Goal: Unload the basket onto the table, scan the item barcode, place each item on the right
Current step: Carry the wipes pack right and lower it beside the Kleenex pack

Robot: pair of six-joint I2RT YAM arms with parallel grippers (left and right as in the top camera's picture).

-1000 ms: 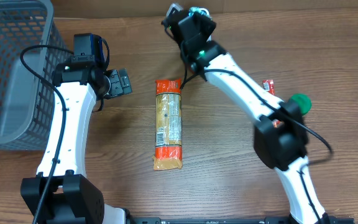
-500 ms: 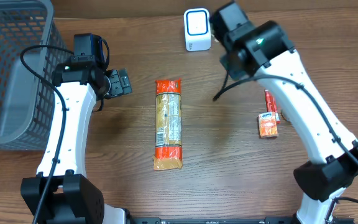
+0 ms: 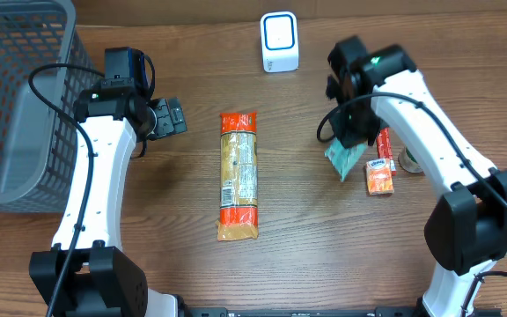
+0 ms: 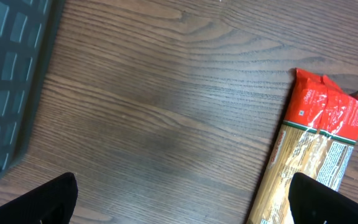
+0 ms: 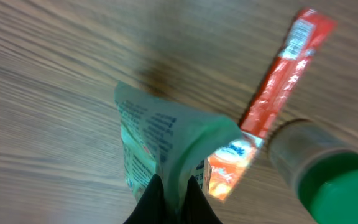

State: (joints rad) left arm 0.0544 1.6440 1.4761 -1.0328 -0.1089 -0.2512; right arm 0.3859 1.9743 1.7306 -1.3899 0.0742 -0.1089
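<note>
My right gripper should move down next to the bare wood beside the small orange packet, because the pale green packet (image 3: 343, 159) is still hanging pinched above the table.
A pale green packet (image 5: 157, 140) hangs pinched between my right gripper's (image 5: 173, 200) fingers, which are shut on its folded edge. From overhead the green packet (image 3: 343, 159) sits low over the table under the right gripper (image 3: 350, 141), just left of the small orange packet. The white scanner (image 3: 279, 41) stands at the back centre, well away from it. My left gripper (image 4: 182, 208) is open over bare wood, with the long pasta packet (image 4: 309, 155) at its right fingertip (image 4: 328, 202). In the overhead view the left gripper (image 3: 167, 117) is left of the pasta packet (image 3: 238, 176).
A small orange packet (image 3: 378, 177), a red stick packet (image 3: 383, 141) and a green-capped bottle (image 5: 322, 174) lie close together beside the right gripper. A grey mesh basket (image 3: 16, 106) fills the back left corner.
The right arm has swung from the scanner at the back to the front right and come down by the small packets, with the green packet in its grip. The left arm has not moved.
</note>
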